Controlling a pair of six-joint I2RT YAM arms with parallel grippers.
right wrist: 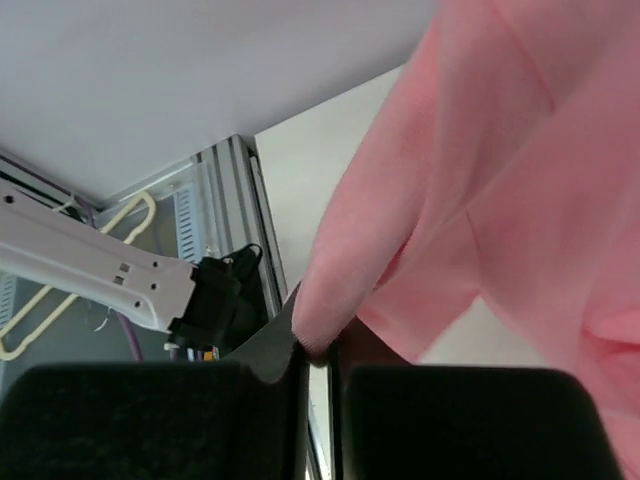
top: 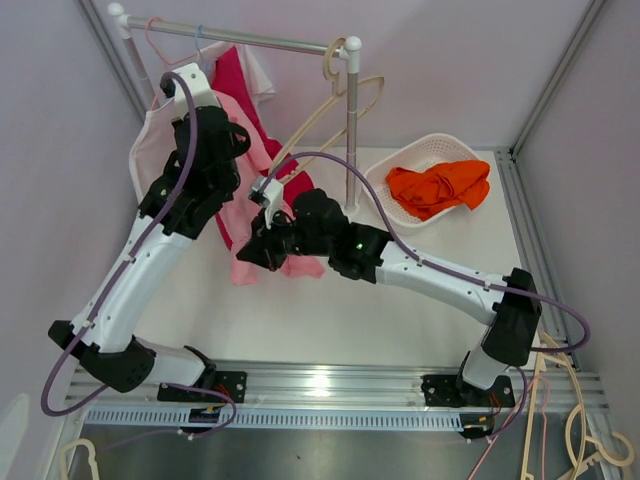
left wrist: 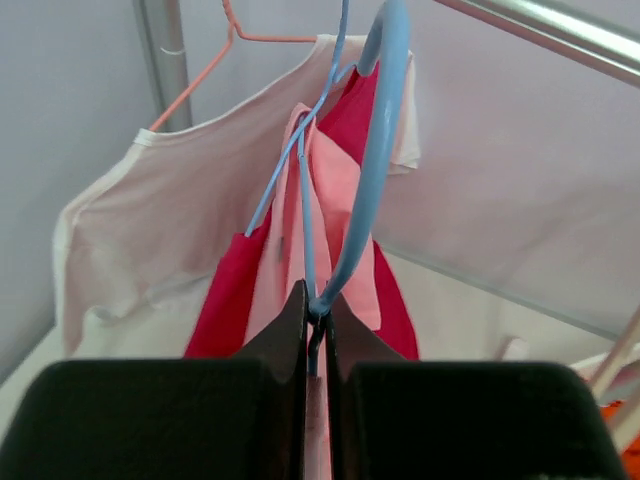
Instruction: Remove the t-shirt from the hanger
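Observation:
The t-shirt still hangs on the hanger, so I should next pull its fold back toward the tabletop's front edge with my right gripper, then release.
A pink t-shirt hangs on a blue hanger from the rack rail, between a red garment and a white shirt. My left gripper is up by the hanger; in the left wrist view it is shut on the blue hanger's wire, with the pink t-shirt just behind. My right gripper is lower, shut on the t-shirt's bottom part. The right wrist view shows it pinching a fold of the pink fabric, pulled out from the rack.
The rack's right post stands mid-table with empty beige hangers on the rail end. A white basket holds an orange garment at back right. More hangers lie off the front right edge.

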